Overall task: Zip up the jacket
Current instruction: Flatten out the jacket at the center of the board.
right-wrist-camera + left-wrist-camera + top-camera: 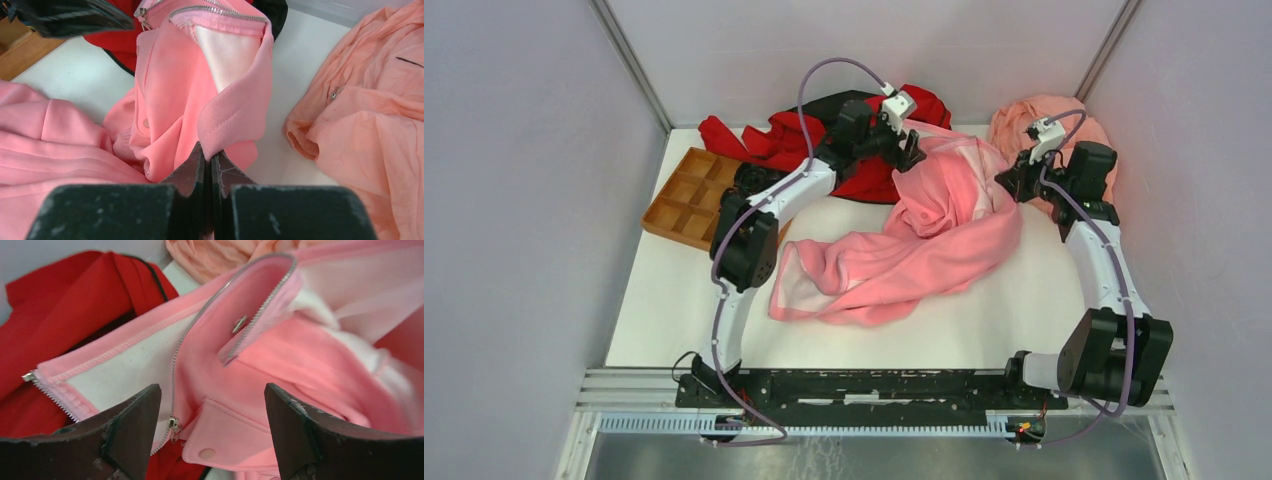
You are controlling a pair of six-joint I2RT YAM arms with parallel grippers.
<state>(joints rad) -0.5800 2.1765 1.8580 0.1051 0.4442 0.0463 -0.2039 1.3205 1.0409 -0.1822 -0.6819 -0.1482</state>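
Observation:
I will next lower my left gripper leftward in its wrist view, where the slider lies, and close around the small zipper slider (173,423).
The pink jacket (924,240) lies crumpled across the middle of the table, and its far end is lifted between the two arms. My left gripper (911,150) stands open over the jacket's open front (280,355). A small metal zipper slider (173,423) sits just inside its left fingertip (137,410); the flap with a snap (206,453) lies between the fingers. Nothing is gripped there. My right gripper (207,150) is shut on the jacket's ribbed edge (227,125) and holds it up, with zipper teeth (215,10) running along the top.
A red-and-black garment (774,140) lies at the back under the left arm. A salmon cloth (1024,115) is bunched at the back right, close to the right wrist. A wooden compartment tray (689,195) sits at the left. Walls close in on three sides.

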